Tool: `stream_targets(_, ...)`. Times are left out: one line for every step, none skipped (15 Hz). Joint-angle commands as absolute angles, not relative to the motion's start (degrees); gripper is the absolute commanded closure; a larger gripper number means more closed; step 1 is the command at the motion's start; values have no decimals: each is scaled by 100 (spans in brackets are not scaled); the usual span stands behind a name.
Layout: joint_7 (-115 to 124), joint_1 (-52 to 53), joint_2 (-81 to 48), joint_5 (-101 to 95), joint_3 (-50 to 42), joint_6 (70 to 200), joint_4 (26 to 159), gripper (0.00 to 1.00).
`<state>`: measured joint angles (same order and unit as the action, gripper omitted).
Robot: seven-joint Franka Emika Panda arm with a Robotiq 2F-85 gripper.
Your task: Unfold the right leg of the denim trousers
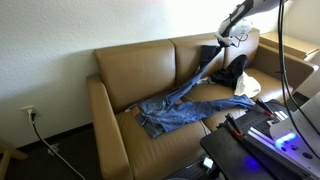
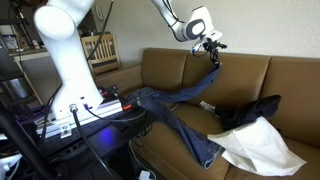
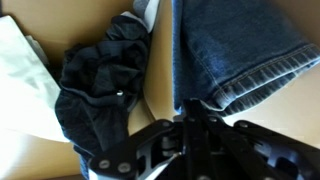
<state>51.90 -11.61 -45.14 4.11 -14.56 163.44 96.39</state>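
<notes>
The robot's gripper will carry the held hem toward the seat (image 1: 225, 88) (image 3: 155, 120) beside the black bundled item and lower the hem down onto that open seat, as it lies clear.
The mid-blue denim trousers (image 1: 175, 108) lie across the tan couch seat in both exterior views (image 2: 180, 120). One leg rises from the seat up to my gripper (image 1: 222, 42), which holds its hem high in front of the backrest (image 2: 213, 47). In the wrist view the hemmed cuff (image 3: 235, 50) hangs from my shut jaws (image 3: 188, 112). The other leg runs along the seat toward the front edge (image 2: 200, 148).
A black bundled item (image 1: 232, 68) lies on the seat by the backrest, also in the wrist view (image 3: 100, 80). A white cloth (image 2: 260, 148) lies next to it at the couch end. A stand with lit equipment (image 1: 262, 128) is in front of the couch.
</notes>
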Motion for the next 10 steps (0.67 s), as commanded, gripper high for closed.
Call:
stream_targets(5870, -780, -4786, 727, -2186, 15365, 9180, 100)
stream_targets(6101, -732, -4794, 702, -2292, 14982, 9098, 100)
stream_targets(6307, -739, -4815, 664, -2318, 14521, 8961, 100)
stream_targets(6508, -754, -4793, 631, -2315, 14083, 8860, 100)
stream_targets(6645, -811, -4779, 586, -2264, 13578, 8716, 100)
stream_targets(6879, -816, -4806, 531, -2272, 13115, 8562, 100)
stream_targets(7143, -803, -4824, 480, -2288, 12688, 8409, 100)
stream_targets(7522, -746, -4931, 340, -2377, 12450, 8255, 100)
stream_targets(7918, -676, -4981, 172, -2461, 12253, 8143, 100)
stream_targets(8246, -647, -5052, -8, -2508, 12089, 8026, 100)
